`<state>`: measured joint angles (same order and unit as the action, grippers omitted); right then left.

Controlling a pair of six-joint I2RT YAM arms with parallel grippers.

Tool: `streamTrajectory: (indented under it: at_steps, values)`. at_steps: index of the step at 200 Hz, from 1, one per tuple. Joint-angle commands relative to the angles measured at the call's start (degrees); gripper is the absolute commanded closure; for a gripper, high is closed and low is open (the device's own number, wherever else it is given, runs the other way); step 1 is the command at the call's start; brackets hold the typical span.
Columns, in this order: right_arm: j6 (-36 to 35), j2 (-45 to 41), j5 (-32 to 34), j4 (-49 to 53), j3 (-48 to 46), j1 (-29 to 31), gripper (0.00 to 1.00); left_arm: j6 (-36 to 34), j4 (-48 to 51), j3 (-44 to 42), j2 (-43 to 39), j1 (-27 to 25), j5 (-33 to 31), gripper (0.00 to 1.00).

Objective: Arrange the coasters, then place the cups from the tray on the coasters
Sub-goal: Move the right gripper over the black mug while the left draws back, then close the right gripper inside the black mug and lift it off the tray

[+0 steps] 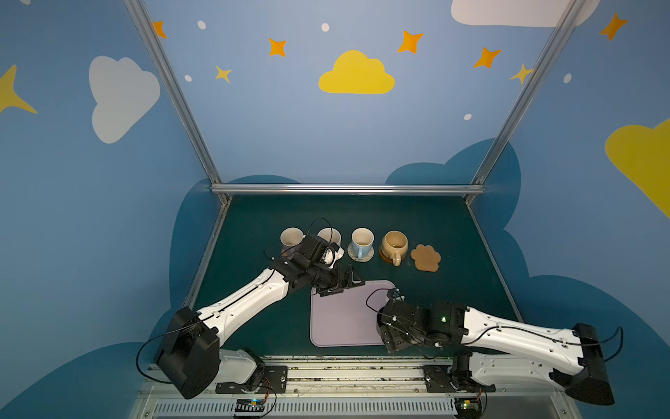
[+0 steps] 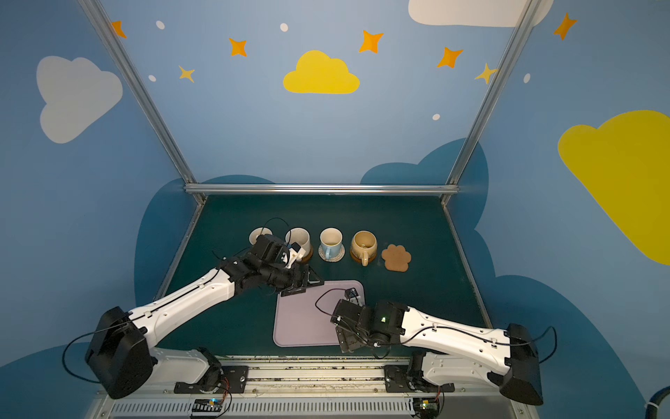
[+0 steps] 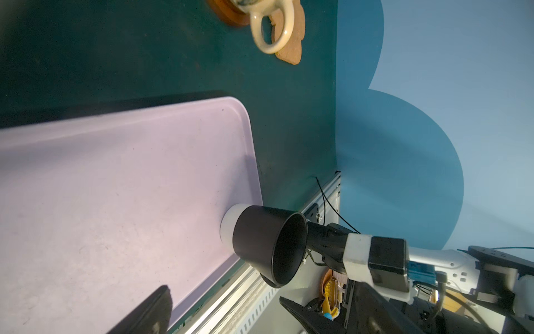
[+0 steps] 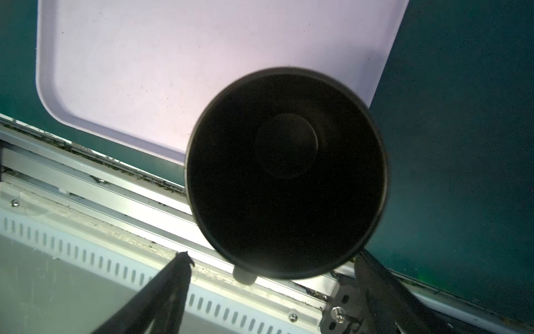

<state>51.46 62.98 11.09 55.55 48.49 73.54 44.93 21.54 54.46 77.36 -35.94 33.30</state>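
My right gripper moves down along the black cup's near side next, around the cup's handle [image 4: 244,275], and closes, since the handle already juts out between the open fingers.
A black cup [image 4: 286,173] stands on the near right corner of the pale lilac tray [image 4: 144,72]. My right gripper [image 4: 273,254] hangs open over it, with its fingers [image 4: 173,280] on either side of the cup's handle side. The arm's wrist [image 1: 402,323] hides that cup in both top views. My left gripper [image 1: 342,286] hovers open and empty over the tray's far left corner. At the back, the lilac cup [image 1: 292,236], cream-white cup [image 1: 329,235], light blue cup [image 1: 362,241] and mustard yellow cup [image 1: 394,245] each stand on a coaster. The paw-shaped coaster [image 1: 426,257] lies bare.
The dark green table [image 1: 435,225] is walled at the back and on both sides by blue panels on a metal frame [image 1: 348,188]. A metal rail [image 1: 355,373] with both arm bases runs along the near edge, close to the tray [image 1: 340,323].
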Motion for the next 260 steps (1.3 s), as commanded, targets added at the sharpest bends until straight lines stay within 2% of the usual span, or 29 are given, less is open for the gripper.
streamTrajectory:
  at_steps: [1, 52, 98, 192, 260]
  values:
    - [2.85, 1.66, 2.32, -1.81, -1.82, 0.86, 0.17, 1.0, -0.98, -1.13, -1.74, -0.2, 1.27, 0.02]
    - [6.46, 3.29, 3.98, -4.38, -4.77, 2.45, 0.3, 2.62, -3.19, -3.34, -2.05, -0.88, 0.72, 0.02]
    - [6.56, 4.27, 6.67, -4.23, -5.18, 3.1, 0.53, 2.8, -3.9, -3.81, -1.41, -1.23, 0.35, 0.02]
    - [4.71, 8.21, 8.91, -5.89, -3.27, 3.56, 0.64, 3.06, -4.22, -4.01, -1.06, -1.64, -0.6, 0.01]
    - [4.86, 9.47, 8.49, -7.39, -2.9, 3.74, 0.81, 3.14, -3.51, -3.73, -2.27, -1.68, -1.71, 0.01]
